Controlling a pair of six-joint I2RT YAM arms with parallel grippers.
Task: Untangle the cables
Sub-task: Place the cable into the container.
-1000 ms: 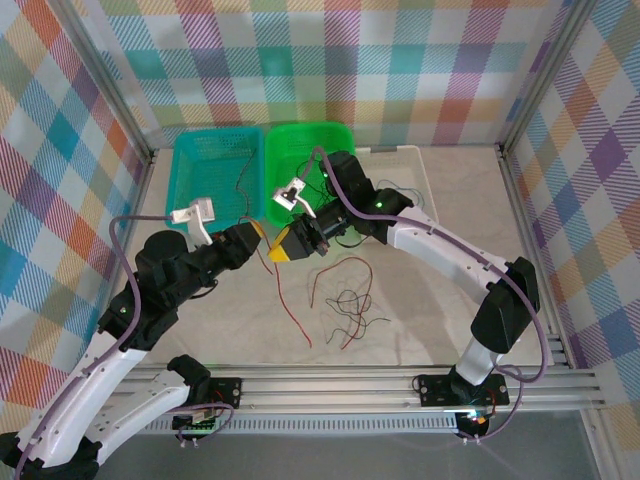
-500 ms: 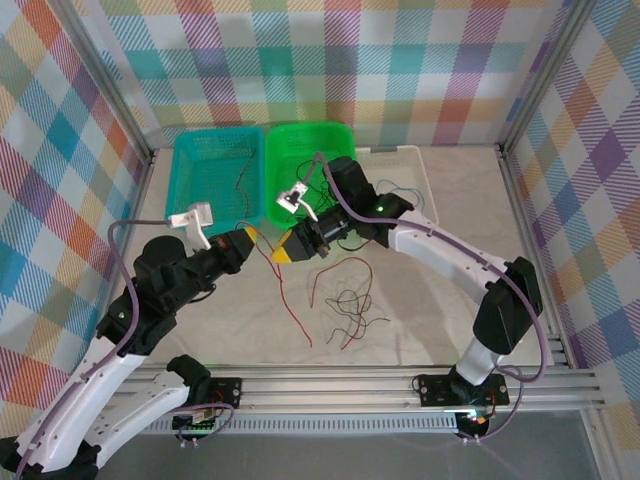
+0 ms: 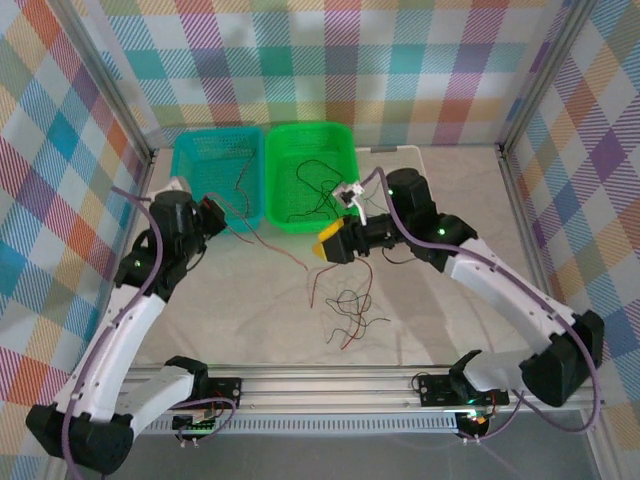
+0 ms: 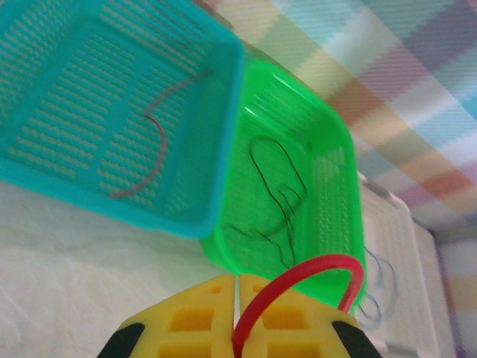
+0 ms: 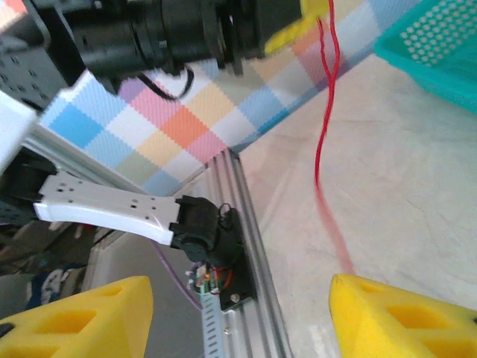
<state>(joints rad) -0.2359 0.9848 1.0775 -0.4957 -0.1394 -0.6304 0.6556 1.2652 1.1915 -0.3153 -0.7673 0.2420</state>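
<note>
I need to carry the red cable (image 3: pixel 272 247) outward over the teal basket (image 3: pixel 190 160) with my left gripper next, then lower it and let it go inside, because a similar reddish cable is already there.
My left gripper (image 3: pixel 213 213) hovers by the front edge of the teal basket (image 3: pixel 190 160). Its yellow fingers (image 4: pixel 201 321) are shut on a red cable (image 4: pixel 313 270) that loops out to the right. That red cable (image 3: pixel 272 247) trails across the table toward my right gripper (image 3: pixel 333 243). The right gripper (image 5: pixel 238 321) is open, its yellow fingers (image 5: pixel 406 317) wide apart with nothing between them; the red cable (image 5: pixel 323 112) hangs ahead of it. A tangle of red, black and brownish cables (image 3: pixel 350 308) lies on the table in front of the right gripper.
The green basket (image 3: pixel 340 135) holds thin black cables (image 4: pixel 279 194). A reddish cable (image 4: pixel 153 149) lies in the teal basket (image 4: pixel 45 175). A white tray (image 3: pixel 425 172) with bluish cables stands right of the green basket. Metal rails (image 3: pixel 400 385) run along the near edge.
The two grippers met at the red cable; the left one closed on it and drew back left toward the teal basket. The right gripper opened, let go and moved right.
</note>
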